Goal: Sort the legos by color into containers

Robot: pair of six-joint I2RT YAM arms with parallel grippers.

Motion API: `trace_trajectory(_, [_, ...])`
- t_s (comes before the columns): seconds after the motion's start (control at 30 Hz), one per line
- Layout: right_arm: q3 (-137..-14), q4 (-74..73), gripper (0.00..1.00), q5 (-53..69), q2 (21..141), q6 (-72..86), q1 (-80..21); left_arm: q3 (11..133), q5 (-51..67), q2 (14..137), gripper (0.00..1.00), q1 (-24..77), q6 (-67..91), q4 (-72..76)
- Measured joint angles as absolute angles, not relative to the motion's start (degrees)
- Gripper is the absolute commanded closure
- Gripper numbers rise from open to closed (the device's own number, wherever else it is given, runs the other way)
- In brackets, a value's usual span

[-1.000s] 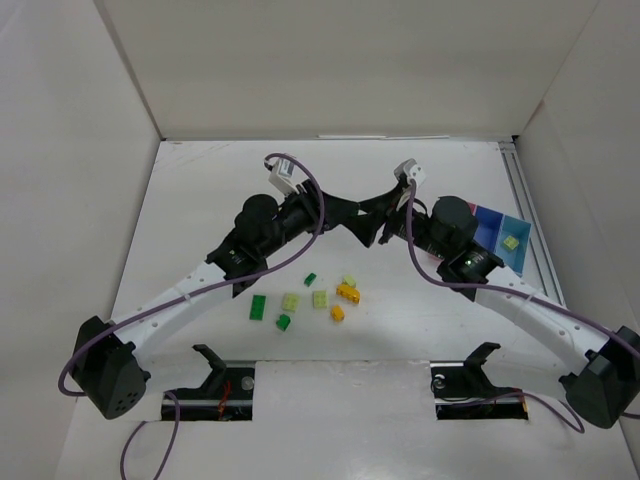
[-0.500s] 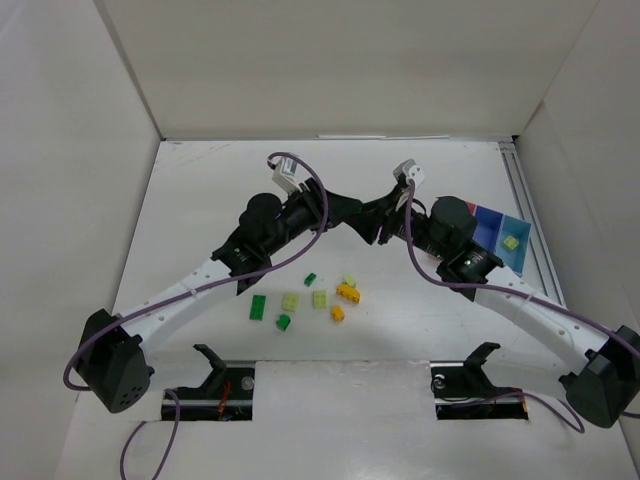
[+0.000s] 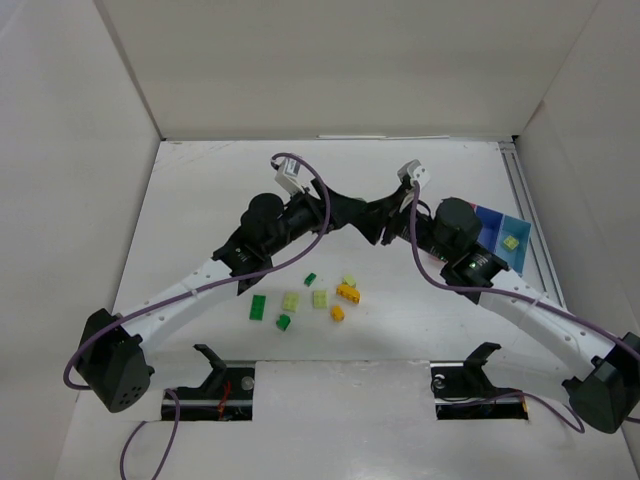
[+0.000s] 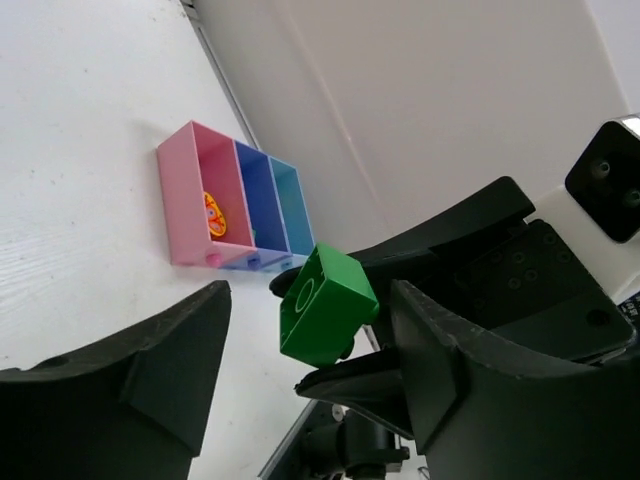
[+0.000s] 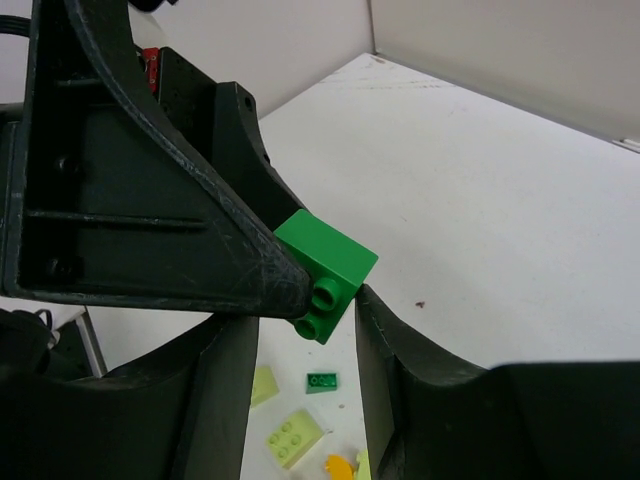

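Note:
Next, my right gripper needs to swing over the dark blue container to release the dark green lego, since that container stands to its right in the top view.
A dark green lego [image 4: 325, 305] hangs in the air where the two grippers meet above the table's middle. My right gripper [image 5: 300, 310] pinches it at its fingertips; it also shows in the right wrist view [image 5: 328, 258]. My left gripper [image 4: 310, 290] is open, with its fingers wide on either side of that lego. In the top view the left gripper [image 3: 360, 212] and right gripper [image 3: 380, 222] overlap and hide the lego. The joined containers, pink [image 4: 190, 190], dark blue [image 4: 258, 205] and light blue [image 4: 290, 205], stand at the right. An orange-yellow piece [image 4: 213, 213] lies in the pink one.
Several loose legos lie on the table in front of the arms: dark green [image 3: 258, 307], pale yellow-green [image 3: 290, 301] and orange-yellow [image 3: 347, 292]. A pale yellow-green lego [image 3: 511, 242] lies in the light blue container [image 3: 520, 262]. White walls enclose the table on three sides.
Both arms have shifted only slightly; the left wrist has edged a little to the right. The grippers stay together around the dark green lego.

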State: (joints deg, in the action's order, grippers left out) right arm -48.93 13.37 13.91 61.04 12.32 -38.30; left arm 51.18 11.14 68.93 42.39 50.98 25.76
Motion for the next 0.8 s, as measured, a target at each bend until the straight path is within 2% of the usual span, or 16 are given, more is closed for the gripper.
trace_trajectory(0.03, [-48.9,13.3,1.00,13.9,61.0,12.2,-38.3,51.2,11.1,68.9,0.37,42.4,51.0,25.3])
trace_trajectory(0.1, [-48.9,13.1,1.00,13.9,60.8,11.8,-38.3,51.2,11.0,68.9,0.21,42.4,50.5,24.9])
trace_trajectory(0.2, [-48.9,12.8,1.00,13.9,60.5,11.6,-38.3,51.4,10.9,68.9,0.11,42.4,49.8,23.9])
trace_trajectory(0.27, [-48.9,12.1,1.00,13.7,60.4,11.5,-38.3,51.6,10.9,68.9,0.00,42.4,49.3,23.5])
trace_trajectory(0.63, [-48.9,5.9,1.00,6.5,60.4,10.3,-38.3,57.1,7.0,68.1,0.00,42.3,44.6,16.7])
trace_trajectory(0.8, [-48.9,1.1,1.00,3.2,60.4,10.5,-35.5,59.8,6.2,66.9,0.00,36.7,43.0,10.1])
